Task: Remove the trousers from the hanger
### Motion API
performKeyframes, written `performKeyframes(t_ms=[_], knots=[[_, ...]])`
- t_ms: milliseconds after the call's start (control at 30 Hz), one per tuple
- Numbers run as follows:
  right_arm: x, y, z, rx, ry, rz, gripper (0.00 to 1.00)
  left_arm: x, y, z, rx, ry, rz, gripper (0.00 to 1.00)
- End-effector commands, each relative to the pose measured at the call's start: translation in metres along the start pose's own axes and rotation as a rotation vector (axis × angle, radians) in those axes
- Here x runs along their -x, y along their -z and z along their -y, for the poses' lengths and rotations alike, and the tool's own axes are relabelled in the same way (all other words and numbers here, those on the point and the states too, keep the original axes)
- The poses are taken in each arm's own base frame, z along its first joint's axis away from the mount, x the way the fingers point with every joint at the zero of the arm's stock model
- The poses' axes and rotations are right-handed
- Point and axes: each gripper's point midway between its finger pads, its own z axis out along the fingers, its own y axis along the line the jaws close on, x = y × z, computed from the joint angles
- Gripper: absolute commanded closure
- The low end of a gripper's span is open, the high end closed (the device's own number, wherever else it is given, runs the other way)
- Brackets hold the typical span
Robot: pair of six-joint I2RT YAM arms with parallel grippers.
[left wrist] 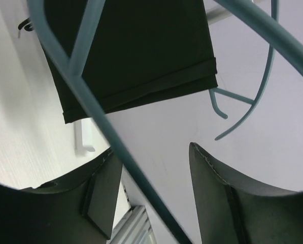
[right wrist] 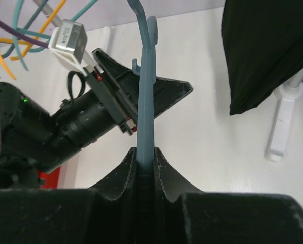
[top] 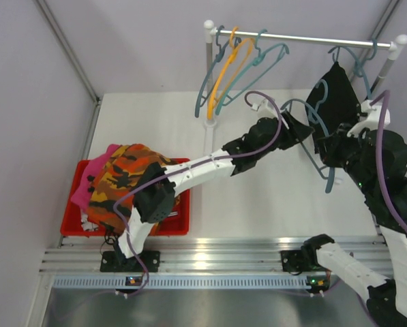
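Observation:
The teal hanger is bare, so my right gripper needs to move outward to the bar's empty part (top: 299,38) next, hook the hanger there and let go.
The plain black trousers (top: 336,95) hang at the right end of the rail; they also show in the left wrist view (left wrist: 136,51) and the right wrist view (right wrist: 268,51). My right gripper (top: 328,146) (right wrist: 145,151) is shut on the arm of a teal hanger (top: 318,133) (right wrist: 145,101) just left of them. My left gripper (top: 300,129) (left wrist: 154,165) is open, its fingers on either side of that hanger's arm (left wrist: 90,112) without touching it. The orange camouflage trousers (top: 125,177) and the pink ones (top: 91,180) lie in the red bin (top: 72,221). The other trousers are hidden.
A white rack with a metal rail (top: 305,39) stands at the back, its posts (top: 208,75) at each end. An orange hanger (top: 225,75) and teal hangers (top: 258,68) hang bare at its left end. Grey walls close the sides.

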Motion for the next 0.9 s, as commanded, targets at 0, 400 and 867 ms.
performKeyframes(t_ms=[0, 400, 867], knots=[[0.048, -0.004, 0.015, -0.117, 0.03, 0.176, 1.0, 0.0, 0.016, 0.004, -0.014, -0.077, -0.068, 0.41], [0.047, -0.033, 0.037, -0.257, 0.14, 0.181, 1.0, 0.036, 0.051, 0.046, -0.144, -0.117, -0.098, 0.4], [0.091, -0.063, 0.006, -0.158, 0.126, 0.351, 1.0, 0.069, 0.153, 0.024, 0.002, -0.385, -0.04, 0.39]])
